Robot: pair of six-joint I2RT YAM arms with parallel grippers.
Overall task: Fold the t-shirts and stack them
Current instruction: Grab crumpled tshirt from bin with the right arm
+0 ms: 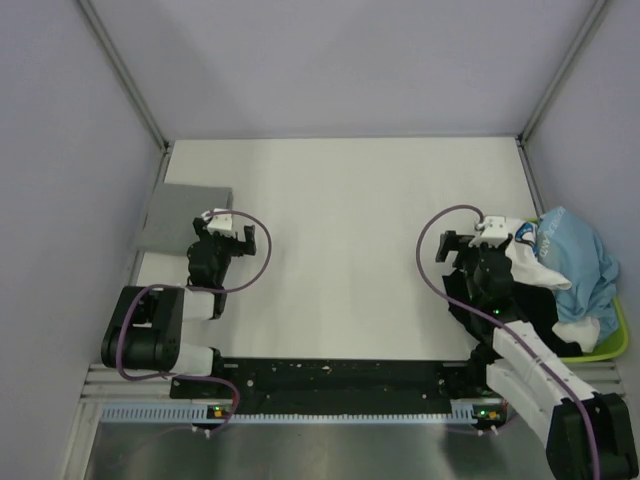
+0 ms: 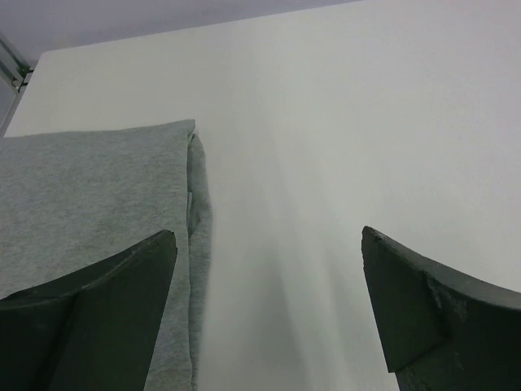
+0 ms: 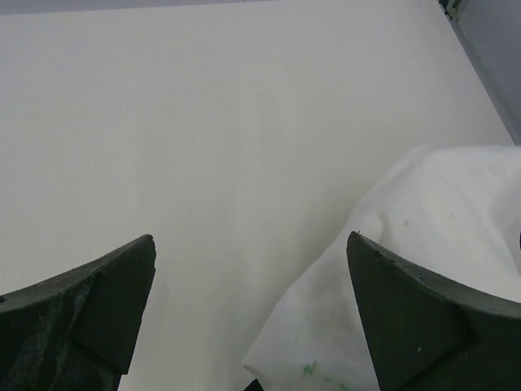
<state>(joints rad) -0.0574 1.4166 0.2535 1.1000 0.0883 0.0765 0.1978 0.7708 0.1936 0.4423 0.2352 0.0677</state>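
I should next lift my right gripper, turn it to the right in the top view and lower it onto the white t-shirt's printed fold [image 1: 521, 238].
A folded plain grey t-shirt [image 1: 186, 215] lies at the table's left edge; it also shows in the left wrist view [image 2: 89, 195]. My left gripper [image 1: 224, 232] is open and empty just right of it [image 2: 269, 244]. A pile of unfolded shirts sits at the right: a light blue one [image 1: 578, 252] on top, a white one [image 1: 540, 272] beneath, hanging out toward the table. My right gripper [image 1: 462, 245] is open and empty, with the white shirt's edge [image 3: 407, 269] under its right finger [image 3: 431, 326].
The lime-green tray [image 1: 612, 348] holds the shirt pile at the right edge of the white table [image 1: 350, 240]. Grey walls and metal frame posts enclose the table on three sides.
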